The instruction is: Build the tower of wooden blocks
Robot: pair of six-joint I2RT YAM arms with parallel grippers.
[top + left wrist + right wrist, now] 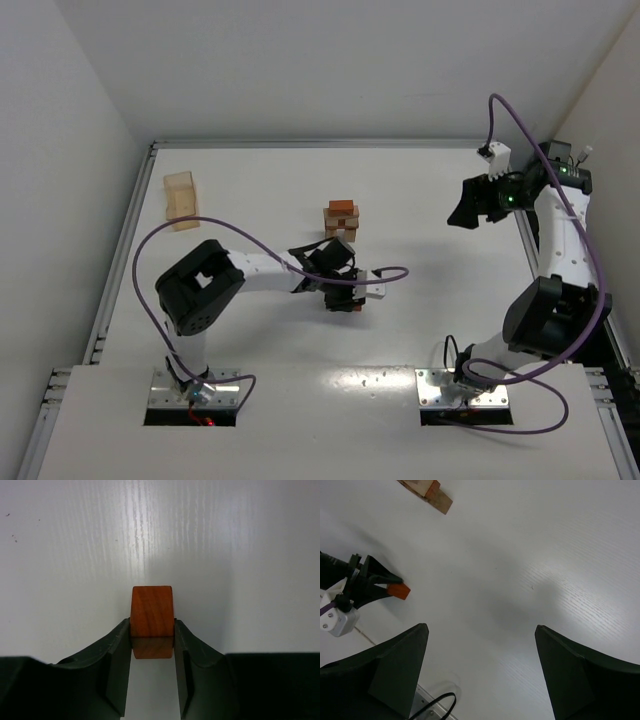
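Observation:
The upper side of the tower's top reddish-brown block (pixel 341 207) is bare, so my left gripper should lift its block, move outward, lower its block onto there and let go.
The wood block tower (pixel 341 220) is a short stack of pale tan and reddish-brown blocks at the table's middle back. Its base also shows in the right wrist view (pixel 431 492). My left gripper (pixel 345 298) is in front of the tower and shut on a reddish-brown block (pixel 152 611), held between both fingers low at the table surface. I cannot tell if the block touches the table. It also shows in the right wrist view (pixel 399 591). My right gripper (pixel 481 628) is open and empty, raised at the right (pixel 466 212).
A larger pale tan wooden box (pixel 181 198) stands at the back left. The table's metal rim (pixel 140 215) runs along the left side. The left arm's purple cable (pixel 180 232) loops over the table. White walls close the back and sides.

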